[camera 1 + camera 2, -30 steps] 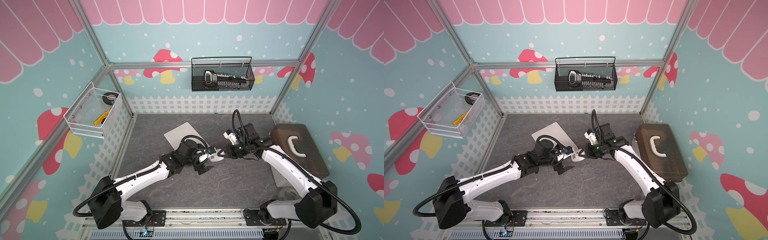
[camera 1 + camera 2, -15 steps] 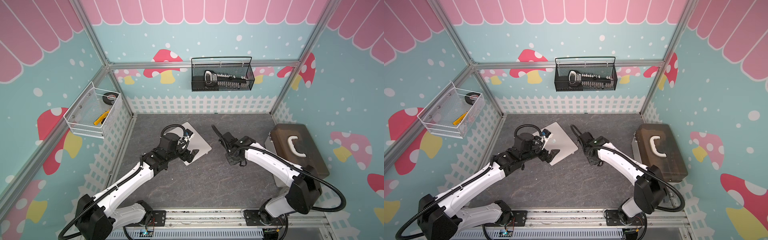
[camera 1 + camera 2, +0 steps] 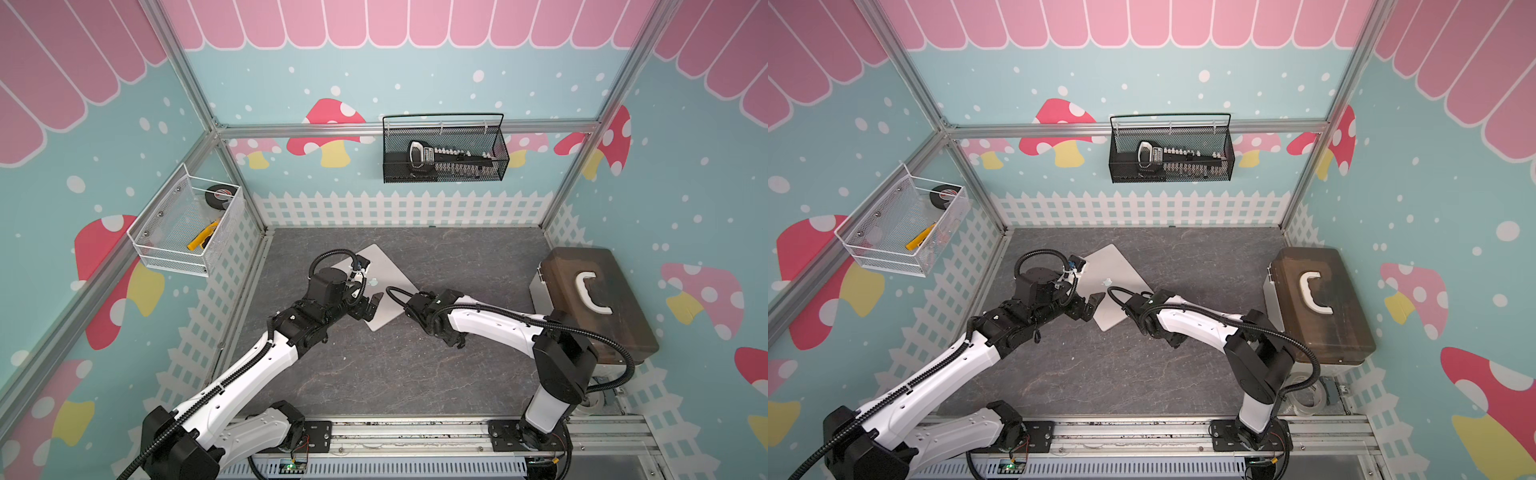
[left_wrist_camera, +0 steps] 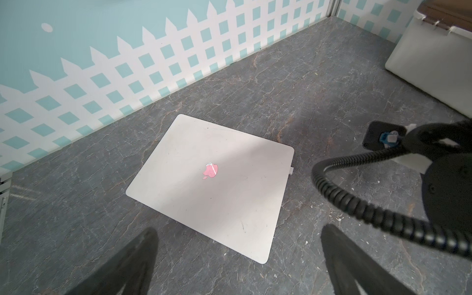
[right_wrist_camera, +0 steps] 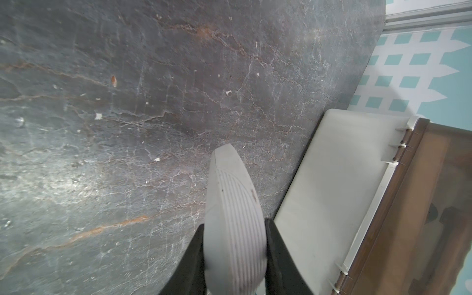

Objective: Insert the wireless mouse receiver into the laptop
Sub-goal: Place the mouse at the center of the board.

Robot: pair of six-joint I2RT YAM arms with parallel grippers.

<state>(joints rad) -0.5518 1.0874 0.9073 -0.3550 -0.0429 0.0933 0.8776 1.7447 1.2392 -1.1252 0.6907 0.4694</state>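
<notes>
I need to lower my right gripper onto the bare tabletop between laptop and box (image 5: 169, 187) and let go of the whitish ribbed curved piece (image 5: 231, 194) there, because that spot is empty.
The silver laptop (image 3: 388, 272) (image 3: 1115, 266) (image 4: 217, 184) lies shut and askew on the dark table. In the left wrist view the wireless mouse receiver (image 4: 291, 170) is a tiny whitish stub sticking out of the laptop's side edge, near a corner. The right arm hides it in both top views. My left gripper (image 3: 371, 305) (image 3: 1091, 305) (image 4: 240, 229) hovers over the laptop's near corner, wide open and empty. My right gripper (image 3: 455, 338) (image 5: 234, 223) sits low beside the laptop, shut on a whitish ribbed curved piece (image 5: 231, 194). Whether that piece is the mouse or its cover I cannot tell.
A white box with a brown lid (image 3: 594, 299) (image 5: 339, 184) stands at the table's right. A black wire basket (image 3: 444, 149) hangs on the back wall and a white one (image 3: 187, 224) on the left wall. The right arm's cable (image 4: 357, 204) loops near the laptop's edge.
A second ago both grippers met over the table's middle around a white thing. The left arm has since swung back over the laptop, and the right arm has dropped low beside it.
</notes>
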